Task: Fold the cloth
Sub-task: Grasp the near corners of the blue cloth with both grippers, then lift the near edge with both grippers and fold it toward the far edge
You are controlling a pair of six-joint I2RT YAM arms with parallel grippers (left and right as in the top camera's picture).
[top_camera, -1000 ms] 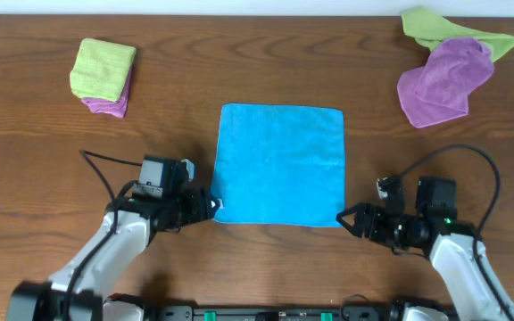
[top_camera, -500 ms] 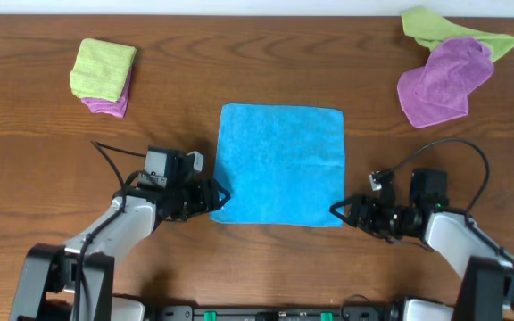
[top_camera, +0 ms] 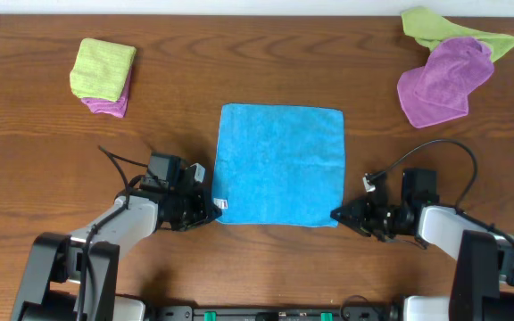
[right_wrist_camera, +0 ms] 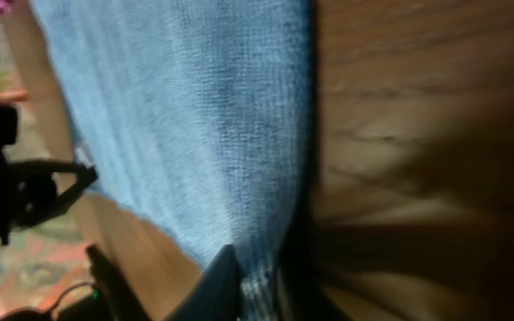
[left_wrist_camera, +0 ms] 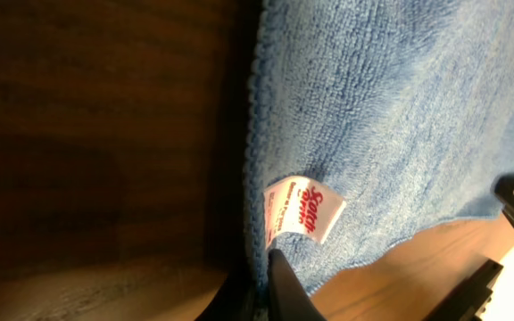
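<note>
Next, my left gripper will lift, carry the hem outward to the cloth's far corner beyond the label [top_camera: 227, 109] and lower it there to release, halving the cloth.
A square blue cloth [top_camera: 280, 164] lies flat in the middle of the wooden table. My left gripper [top_camera: 214, 208] is shut on the cloth's near left corner, by the white label [left_wrist_camera: 303, 210]; the hem [left_wrist_camera: 257, 160] sits pinched between the dark fingers [left_wrist_camera: 286, 290]. My right gripper [top_camera: 337, 215] is shut on the near right corner, and the blue cloth [right_wrist_camera: 194, 125] edge runs between its fingers [right_wrist_camera: 219, 283]. Both corners rest low at the table.
A folded green and purple stack [top_camera: 103, 75] lies at the back left. A crumpled purple cloth [top_camera: 443, 80] and a green cloth [top_camera: 444, 28] lie at the back right. Bare wood surrounds the blue cloth.
Both grippers slid inward onto the cloth's near corners and went from open to shut on them. The cloth itself stays flat.
</note>
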